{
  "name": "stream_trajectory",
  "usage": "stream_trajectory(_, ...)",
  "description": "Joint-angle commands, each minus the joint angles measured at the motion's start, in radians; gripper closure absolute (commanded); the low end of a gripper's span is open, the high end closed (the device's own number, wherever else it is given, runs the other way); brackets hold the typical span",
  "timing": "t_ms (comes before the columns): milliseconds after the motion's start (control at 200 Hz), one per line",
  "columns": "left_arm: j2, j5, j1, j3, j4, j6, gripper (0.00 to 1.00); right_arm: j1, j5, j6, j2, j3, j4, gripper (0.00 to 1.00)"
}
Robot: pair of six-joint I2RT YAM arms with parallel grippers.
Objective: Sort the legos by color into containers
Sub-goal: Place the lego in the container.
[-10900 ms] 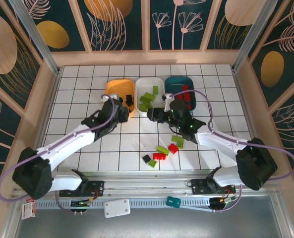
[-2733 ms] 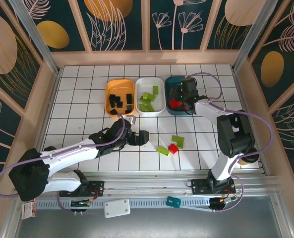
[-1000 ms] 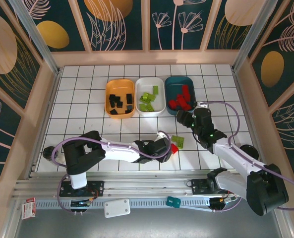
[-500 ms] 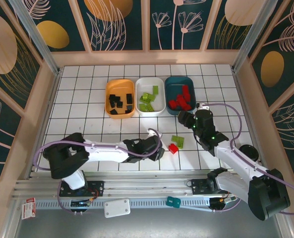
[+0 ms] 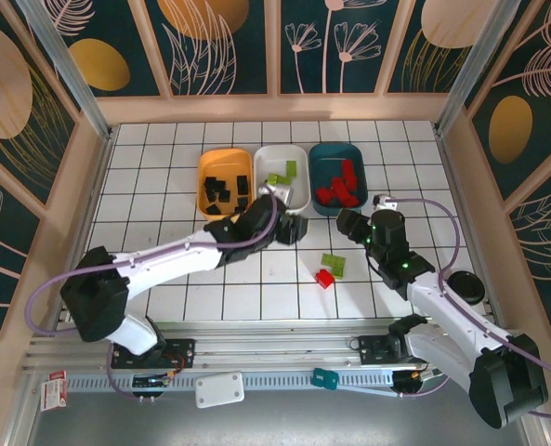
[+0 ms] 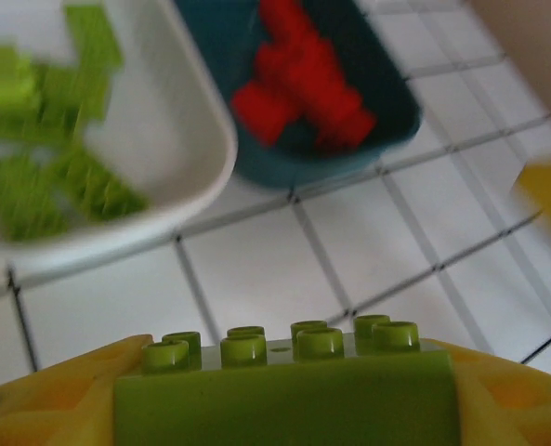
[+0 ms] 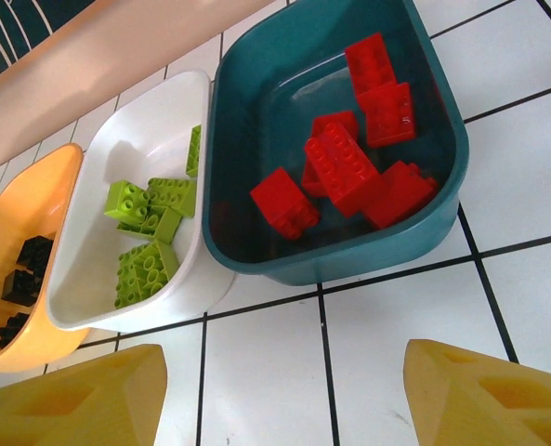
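Note:
My left gripper needs to move outward past the near rim of the white tray (image 5: 296,193) next, and then it should let go of the lime green lego among the green legos.
My left gripper (image 5: 292,229) is shut on a lime green lego (image 6: 284,395), just in front of the white tray (image 5: 296,193); studs up, the brick spans the jaws. The white tray (image 6: 196,190) holds several green legos (image 6: 61,177). Beside it the teal tray (image 7: 349,265) holds several red legos (image 7: 349,167), and the orange tray (image 5: 205,165) holds black legos (image 5: 221,190). Two green legos (image 5: 333,265) and one red lego (image 5: 325,278) lie loose on the table. My right gripper (image 5: 349,224) hangs open above the tiles before the teal tray, nothing between its fingers (image 7: 71,400).
The three trays stand in a row at the back middle of the white tiled table (image 5: 163,232). Wooden walls (image 5: 80,177) bound it left, right and behind. Bare tiles surround the three loose legos.
My left gripper has carried the green lego from the front of the table back toward the white tray. My right gripper has hardly moved.

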Motion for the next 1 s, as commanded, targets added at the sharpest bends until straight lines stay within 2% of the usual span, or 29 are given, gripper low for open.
stream_trajectory(0,0.098,0.113,0.064,0.133,0.023,0.045,0.56,0.008,0.029,0.01,-0.031,-0.021,-0.03,0.31)
stream_trajectory(165,0.34,0.16,0.09,0.416,-0.044,0.072,0.56,0.011,0.039,0.013,-0.063,-0.035,-0.056,0.31)
stream_trajectory(330,0.523,0.199,0.136,0.633,-0.091,0.036,0.57,0.012,0.041,0.016,-0.078,-0.039,-0.069,0.31)
stream_trajectory(455,0.561,0.168,0.17,0.669,-0.089,-0.004,0.58,0.015,0.042,0.011,-0.085,-0.033,-0.083,0.31)
stream_trajectory(691,0.555,0.097,0.239,0.599,-0.08,-0.054,0.55,0.016,0.041,0.013,-0.087,-0.044,-0.072,0.31)
stream_trajectory(741,0.561,0.101,0.251,0.585,-0.074,-0.061,0.49,0.016,0.039,0.014,-0.083,-0.044,-0.066,0.31)
stream_trajectory(891,0.557,0.101,0.257,0.573,-0.071,-0.061,0.2,0.016,0.022,0.016,-0.08,-0.043,-0.064,0.31)
stream_trajectory(996,0.513,0.106,0.257,0.564,-0.058,-0.058,0.11,0.019,-0.007,0.013,-0.076,-0.04,-0.073,0.31)
